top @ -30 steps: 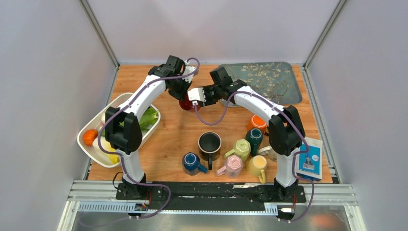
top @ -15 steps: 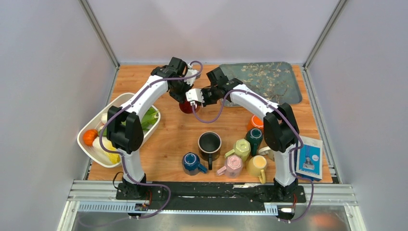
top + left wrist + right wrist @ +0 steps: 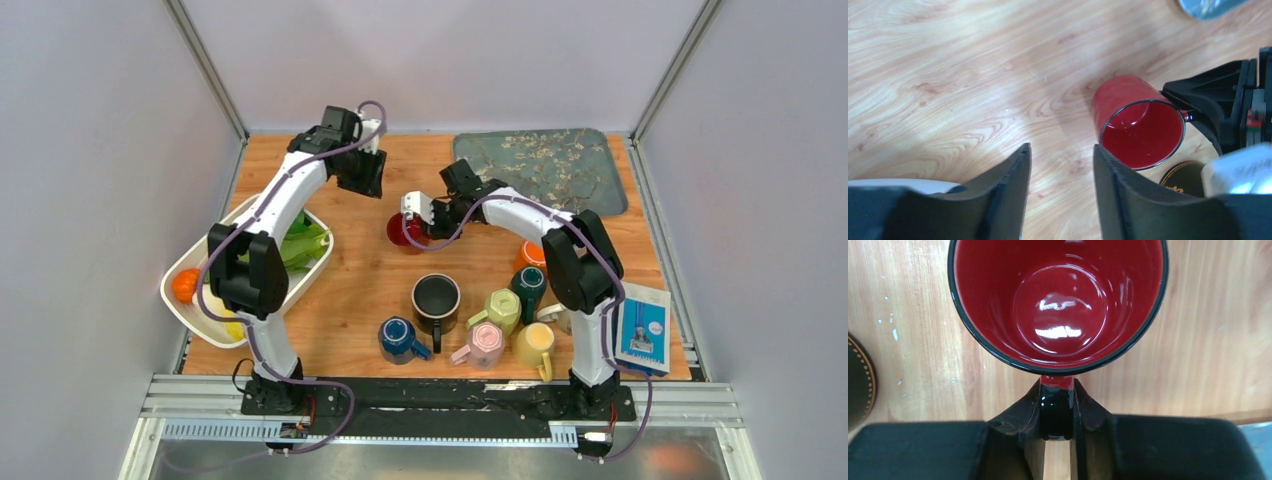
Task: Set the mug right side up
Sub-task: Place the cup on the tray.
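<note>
The patterned tray is bare, so my right gripper should next carry the upright mug outward and release it on the tray's far corner nearest my left gripper.
The red mug (image 3: 401, 231), with a black rim and black handle, is held mouth up above the wooden table. The right wrist view looks straight down into the mug (image 3: 1058, 300). My right gripper (image 3: 1057, 390) is shut on its black handle (image 3: 1056, 410), reaching in from the mug's right (image 3: 418, 220). My left gripper (image 3: 366, 178) is open with nothing between its fingers and hangs up and to the left of the mug. Its wrist view shows the mug (image 3: 1140, 127) to the right of its fingers (image 3: 1118, 190).
A white basket (image 3: 172, 300) of vegetables sits at the left. Several mugs cluster near the front, among them a black one (image 3: 436, 298) and a blue one (image 3: 397, 336). A patterned tray (image 3: 560, 165) lies at the back right, and a blue-and-white box (image 3: 643, 335) at the right edge.
My left gripper opened, let go of the mug and drew back up and to the left. My right gripper closed on the handle and now holds the mug mouth up, slightly nearer.
</note>
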Robot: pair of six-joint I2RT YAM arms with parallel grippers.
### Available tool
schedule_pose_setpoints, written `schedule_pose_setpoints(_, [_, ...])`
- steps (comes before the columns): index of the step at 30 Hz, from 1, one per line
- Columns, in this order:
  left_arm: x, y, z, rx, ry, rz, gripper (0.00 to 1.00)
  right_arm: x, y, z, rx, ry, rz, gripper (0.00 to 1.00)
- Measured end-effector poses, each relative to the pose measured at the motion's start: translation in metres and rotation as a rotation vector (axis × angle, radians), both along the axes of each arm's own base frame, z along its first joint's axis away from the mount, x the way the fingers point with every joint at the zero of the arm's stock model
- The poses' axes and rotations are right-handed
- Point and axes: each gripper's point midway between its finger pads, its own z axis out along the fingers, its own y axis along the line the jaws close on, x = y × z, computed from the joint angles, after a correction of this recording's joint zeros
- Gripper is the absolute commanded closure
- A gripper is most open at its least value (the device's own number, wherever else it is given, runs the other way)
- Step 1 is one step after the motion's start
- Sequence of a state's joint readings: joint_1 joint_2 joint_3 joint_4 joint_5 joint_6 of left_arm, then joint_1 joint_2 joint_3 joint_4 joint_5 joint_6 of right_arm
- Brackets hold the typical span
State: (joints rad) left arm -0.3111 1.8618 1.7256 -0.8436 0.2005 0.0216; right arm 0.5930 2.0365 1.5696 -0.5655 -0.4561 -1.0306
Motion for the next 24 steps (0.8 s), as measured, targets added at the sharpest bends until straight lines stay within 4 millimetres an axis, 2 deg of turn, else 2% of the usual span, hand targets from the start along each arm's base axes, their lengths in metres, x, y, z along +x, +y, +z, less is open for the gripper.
schedule_pose_setpoints(1, [0.003,0.005,0.003,-0.027,-0.004,0.027,0.36,-0.002,-0.007,-0.008,0.002,0.041,-0.043,1.00])
schedule_pose_setpoints(3, [0.009,0.021,0.012,-0.101,-0.023,0.093,0.34,0.001,-0.014,-0.011,0.031,0.092,-0.117,1.00])
schedule_pose_setpoints(7, [0.008,0.056,0.029,-0.185,-0.076,0.205,0.34,0.028,-0.027,-0.001,0.131,0.150,-0.322,1.00])
schedule_pose_setpoints(8, [0.008,0.059,0.033,-0.193,-0.088,0.215,0.35,0.040,-0.037,0.002,0.158,0.154,-0.384,1.00])
schedule_pose_setpoints(13, [0.007,0.048,0.045,-0.247,-0.128,0.195,0.37,0.092,-0.074,0.025,0.286,0.172,-0.659,1.00])
schedule_pose_setpoints(17, [0.004,0.042,0.038,-0.261,-0.113,0.183,0.38,0.150,-0.101,0.051,0.405,0.116,-0.864,1.00])
schedule_pose_setpoints(19, [0.002,0.042,0.034,-0.259,-0.104,0.184,0.39,0.172,-0.114,0.058,0.445,0.080,-0.935,1.00])
schedule_pose_setpoints(21, [0.002,0.042,0.033,-0.258,-0.102,0.184,0.39,0.190,-0.121,0.062,0.474,0.044,-0.977,1.00])
schedule_pose_setpoints(24, [0.002,0.043,0.033,-0.255,-0.106,0.180,0.39,0.205,-0.121,0.058,0.487,0.028,-0.983,1.00])
